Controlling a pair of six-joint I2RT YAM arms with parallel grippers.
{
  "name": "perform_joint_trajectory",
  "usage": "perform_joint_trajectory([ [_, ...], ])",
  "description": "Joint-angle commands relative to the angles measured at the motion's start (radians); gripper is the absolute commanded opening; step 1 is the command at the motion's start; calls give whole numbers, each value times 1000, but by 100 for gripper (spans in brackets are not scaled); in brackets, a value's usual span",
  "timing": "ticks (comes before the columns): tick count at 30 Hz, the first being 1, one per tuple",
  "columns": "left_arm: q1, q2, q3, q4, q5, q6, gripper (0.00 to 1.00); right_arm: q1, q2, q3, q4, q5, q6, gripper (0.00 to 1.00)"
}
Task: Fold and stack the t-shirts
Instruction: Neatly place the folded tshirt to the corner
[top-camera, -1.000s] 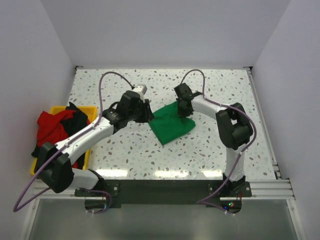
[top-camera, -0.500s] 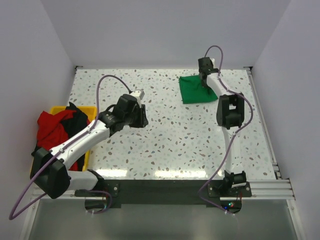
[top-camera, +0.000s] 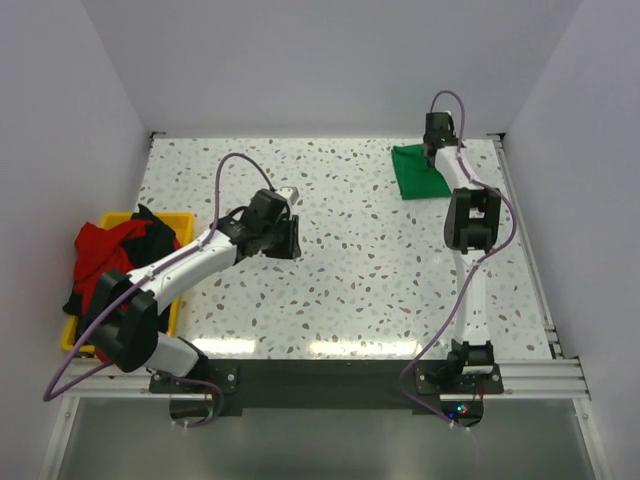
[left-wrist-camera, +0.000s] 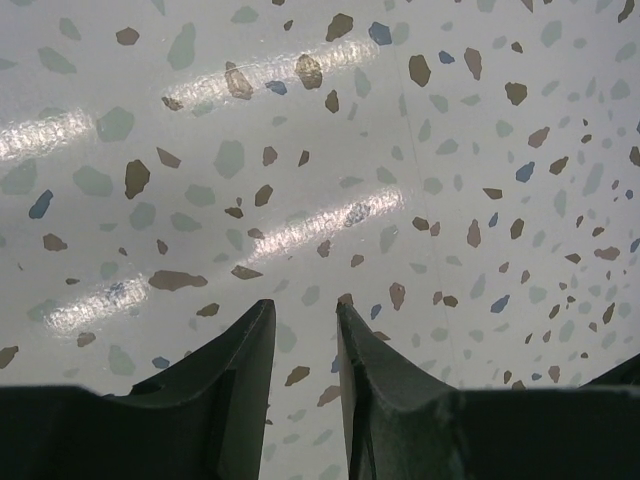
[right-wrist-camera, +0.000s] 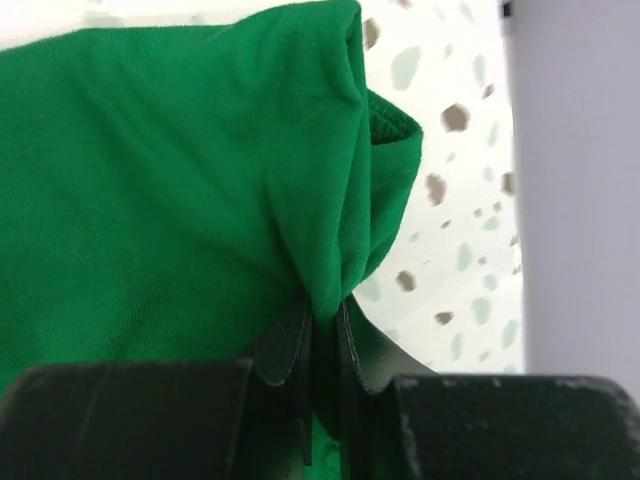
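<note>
I will next drag the pinched green t-shirt with my right gripper to the right in the top view, into the far corner of the table, because there is bare table between the t-shirt and the wall.
The folded green t-shirt (top-camera: 417, 172) lies at the far right corner of the table. My right gripper (top-camera: 432, 150) is stretched out over it and shut on a pinched fold of the green t-shirt (right-wrist-camera: 180, 170); the gripper (right-wrist-camera: 322, 312) shows in the right wrist view with cloth between its jaws. The red and black t-shirts (top-camera: 108, 252) lie heaped in and over the yellow bin at the left. My left gripper (top-camera: 292, 238) hovers over bare table at centre-left; in the left wrist view it (left-wrist-camera: 305, 310) is open a little and empty.
The yellow bin (top-camera: 178, 222) stands at the table's left edge. White walls close the left, far and right sides; the right wall (right-wrist-camera: 580, 180) is close beside the green shirt. The speckled tabletop (top-camera: 380, 260) lies between the arms.
The right arm has dragged the green t-shirt from the table's centre to the far right corner. The left gripper has come down a little over the table.
</note>
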Motion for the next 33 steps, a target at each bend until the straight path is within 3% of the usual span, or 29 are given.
perform_joint_trajectory([
  [1,6,21,48,47,25,23,36,-18,3,77,121,79,-138,0],
  [19,6,22,35,47,31,36,34,-133,-46,36,216,78,-146,1],
  [26,6,32,44,43,34,42,34,-148,-8,37,222,41,-127,6],
  [28,6,37,42,50,37,40,34,-150,-5,43,222,30,-115,16],
  [29,6,37,35,56,39,39,34,-150,-6,45,219,23,-110,37],
  [31,6,40,27,66,50,28,34,-150,-14,63,199,-16,-77,60],
  [32,6,40,22,69,54,23,34,-150,-26,72,187,-28,-63,80],
  [33,6,31,21,78,60,22,34,-148,-34,89,164,-42,-49,85],
])
